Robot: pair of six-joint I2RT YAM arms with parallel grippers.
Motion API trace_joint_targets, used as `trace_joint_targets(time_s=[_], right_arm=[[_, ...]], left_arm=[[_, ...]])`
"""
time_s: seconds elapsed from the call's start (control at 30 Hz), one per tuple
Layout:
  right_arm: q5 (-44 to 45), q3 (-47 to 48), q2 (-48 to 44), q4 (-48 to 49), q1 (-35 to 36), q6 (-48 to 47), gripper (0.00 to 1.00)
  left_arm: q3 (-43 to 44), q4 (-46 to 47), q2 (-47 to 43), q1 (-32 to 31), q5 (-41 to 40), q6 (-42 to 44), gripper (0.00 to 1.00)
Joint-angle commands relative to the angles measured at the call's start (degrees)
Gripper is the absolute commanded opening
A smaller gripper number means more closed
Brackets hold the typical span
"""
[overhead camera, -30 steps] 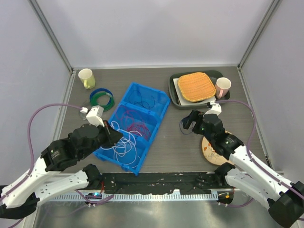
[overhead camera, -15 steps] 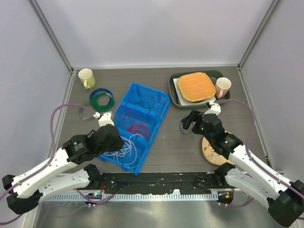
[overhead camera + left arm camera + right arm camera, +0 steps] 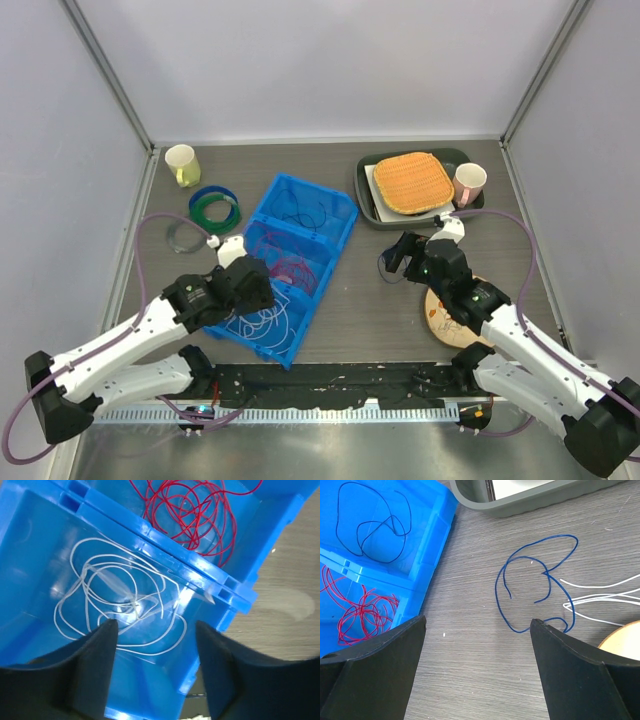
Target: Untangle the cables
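The blue cable's side by the white pieces of cable below it, outside the bin comes next, as my right gripper descends onto it toward the right in the wrist view.
A blue three-compartment bin [image 3: 340,222] lies in the middle of the table. A white cable [image 3: 132,607] sits loose in its near compartment, a red cable [image 3: 192,510] in the middle one, and a thin dark cable [image 3: 395,525] in the far one. My left gripper [image 3: 155,625] hangs open just above the white cable, with nothing between its fingers. On the bare table to the right of the bin lies a blue cable [image 3: 547,572], with white strands [image 3: 600,596] beside it. My right gripper [image 3: 477,622] stands wide open above the table, just short of the blue cable.
A grey tray [image 3: 366,190] with an orange woven mat and a pink mug [image 3: 468,183] stand at the back right. A pale cup [image 3: 182,163], blue and green coils [image 3: 214,207] and a clear coil [image 3: 183,237] lie at the back left. A round wooden board [image 3: 440,315] lies under the right arm.
My left arm has swung right over the bin's near compartment and its gripper has opened, leaving the white cable in that compartment. The right arm has not moved.
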Motion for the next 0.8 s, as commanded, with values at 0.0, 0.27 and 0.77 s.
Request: trace_joint_targets(time_s=[0.0, 0.27, 0.77], right_arm=[[2.62, 1.91, 0.69, 1.95, 0.27, -1.03, 0.91], [5.61, 2.61, 5.96, 1.69, 0.19, -1.11, 0.91], [18.97, 5.42, 19.84, 1.43, -0.69, -6.38, 0.88]], left_arm=[[-0.55, 3.83, -4.25, 0.15, 0.3, 0.66, 0.75], [-0.46, 8.31, -8.39, 0.24, 2.84, 4.43, 1.0], [-1.34, 17.72, -6.1, 0.24, 7.77, 9.54, 1.0]])
